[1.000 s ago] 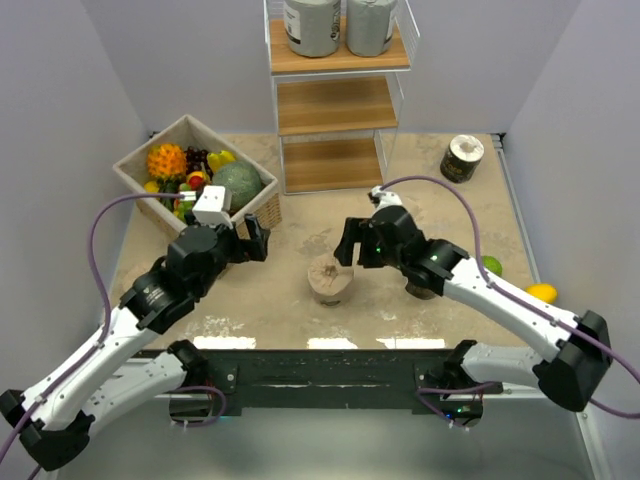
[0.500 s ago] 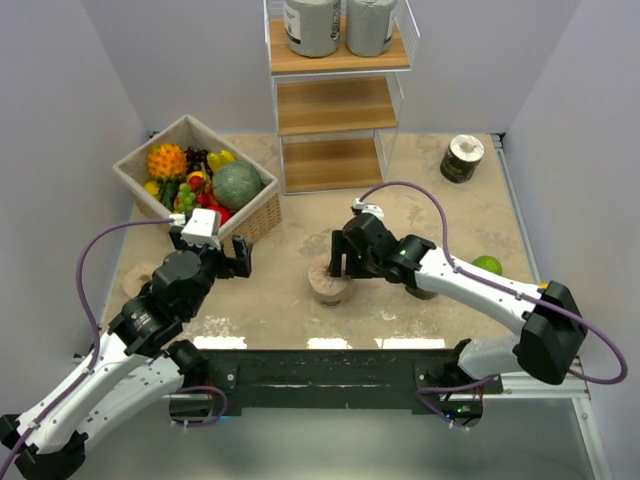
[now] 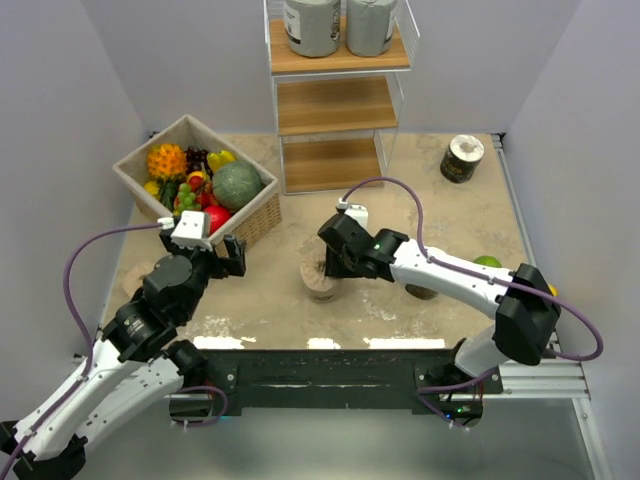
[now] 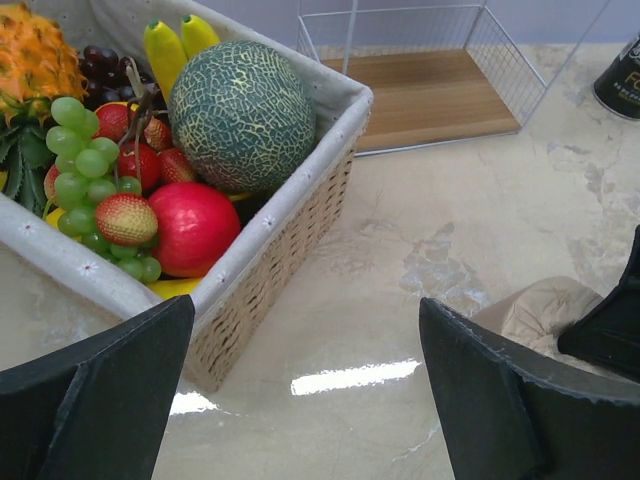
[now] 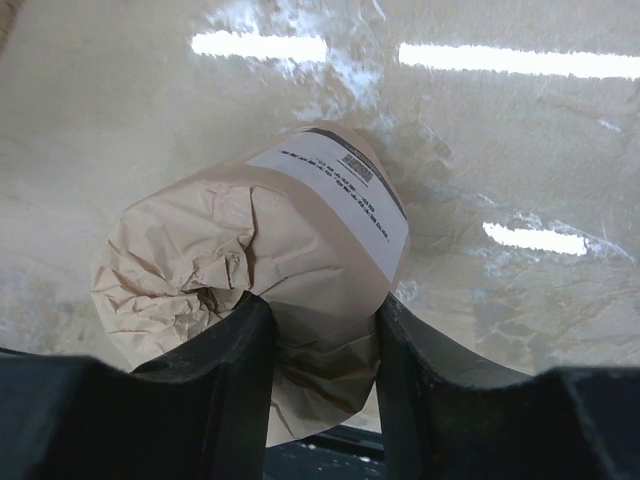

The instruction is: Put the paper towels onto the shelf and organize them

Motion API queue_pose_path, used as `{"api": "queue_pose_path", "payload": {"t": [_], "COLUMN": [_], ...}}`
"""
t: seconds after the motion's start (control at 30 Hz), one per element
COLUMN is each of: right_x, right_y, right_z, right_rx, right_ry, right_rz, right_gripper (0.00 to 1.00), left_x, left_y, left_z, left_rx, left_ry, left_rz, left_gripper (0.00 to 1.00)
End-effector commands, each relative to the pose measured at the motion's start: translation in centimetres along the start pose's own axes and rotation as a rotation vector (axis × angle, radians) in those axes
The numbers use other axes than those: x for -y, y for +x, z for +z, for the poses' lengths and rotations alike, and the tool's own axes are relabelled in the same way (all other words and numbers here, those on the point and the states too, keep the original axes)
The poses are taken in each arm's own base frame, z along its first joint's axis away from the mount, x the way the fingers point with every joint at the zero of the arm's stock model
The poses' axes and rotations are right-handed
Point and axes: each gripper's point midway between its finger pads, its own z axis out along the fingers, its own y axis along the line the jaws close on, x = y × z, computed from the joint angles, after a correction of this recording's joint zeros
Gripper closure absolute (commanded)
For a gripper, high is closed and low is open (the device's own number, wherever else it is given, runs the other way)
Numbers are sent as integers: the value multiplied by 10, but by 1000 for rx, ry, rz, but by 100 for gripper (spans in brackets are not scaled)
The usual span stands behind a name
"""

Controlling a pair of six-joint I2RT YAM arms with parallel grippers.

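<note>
The basket-side end of the shelf's middle board (image 3: 307,108) is empty below the grey rolls. My right gripper should next lift the tan roll and carry it outward onto that end.
A tan paper towel roll (image 3: 320,278) with a white label lies at the table's middle, and my right gripper (image 3: 333,262) is shut on it. In the right wrist view its crumpled wrapper (image 5: 260,260) is pinched between the fingers of the right gripper (image 5: 315,340). Two grey rolls (image 3: 312,25) stand on the top board of the shelf (image 3: 337,105). A dark roll (image 3: 462,157) stands at the back right. My left gripper (image 3: 230,256) hangs open beside the basket, nothing between the jaws of the gripper (image 4: 305,400). The tan roll (image 4: 540,310) shows at that view's right edge.
A wicker basket (image 3: 262,213) of fruit stands back left, close to the left gripper; it takes up the upper left of the left wrist view. A lime (image 3: 487,263) lies behind the right forearm. A dark object (image 3: 421,291) is half hidden under that arm.
My right gripper moved left and down onto the tan roll and closed on it. The left arm drew back toward the near left, still open.
</note>
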Motion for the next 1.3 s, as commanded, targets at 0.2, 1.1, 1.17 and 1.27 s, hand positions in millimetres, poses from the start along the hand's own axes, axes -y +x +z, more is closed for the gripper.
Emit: {"api": "queue_pose_path", "payload": {"t": [0.2,1.1,1.17,1.27], "right_x": [-50,-71,-69,-67], "right_y": [-175,-369,-373,-375], "right_z": [-55,-91,-93,-95], "right_rx": [465,941,956,959], "right_ry": [-78,-247,-248,-242], "right_rz": [281,818,837,856], "right_gripper": [65,62,62,63], "left_x": [-12,-18,-18,-19], "left_y": [-20,-24,-24,-25], "left_z": [-5,-11,-12,-12], "left_rx": [69,92,94,99], "left_ry": [-62,-73,-75,-78], "left_rz": [-33,-52,-53,-57], "left_gripper": [0,0,0,0]}}
